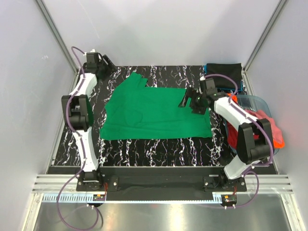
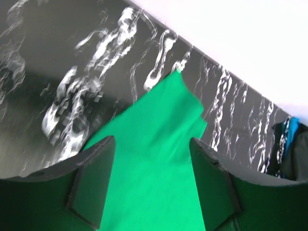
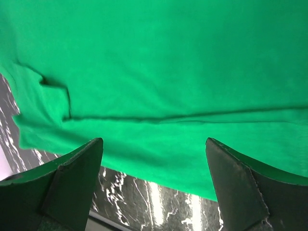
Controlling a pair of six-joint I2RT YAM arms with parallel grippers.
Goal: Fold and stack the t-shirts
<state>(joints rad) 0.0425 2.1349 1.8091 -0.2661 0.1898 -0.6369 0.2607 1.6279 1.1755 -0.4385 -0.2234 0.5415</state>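
I have my left gripper hanging open short of the t-shirt's sleeve and will next shift it to the right in the top view and down onto the sleeve's outer edge (image 1: 135, 76) (image 2: 176, 84).
A bright green t-shirt (image 1: 154, 113) lies spread flat on the black marbled mat, with one sleeve (image 1: 136, 78) pointing to the back left. My left gripper (image 1: 107, 62) is open and empty at the back left corner, short of that sleeve; in the left wrist view the sleeve (image 2: 168, 110) shows between its open fingers (image 2: 94, 183). My right gripper (image 1: 188, 99) is open high above the shirt's right part; in the right wrist view the green cloth (image 3: 154, 57) and its edge lie between the fingers (image 3: 77, 183), not gripped.
A folded black shirt (image 1: 224, 70) lies on blue cloth at the back right corner. A clear plastic tub (image 1: 255, 103) at the right holds orange and red cloth (image 1: 269, 125). White walls enclose the mat (image 1: 159, 147) on three sides.
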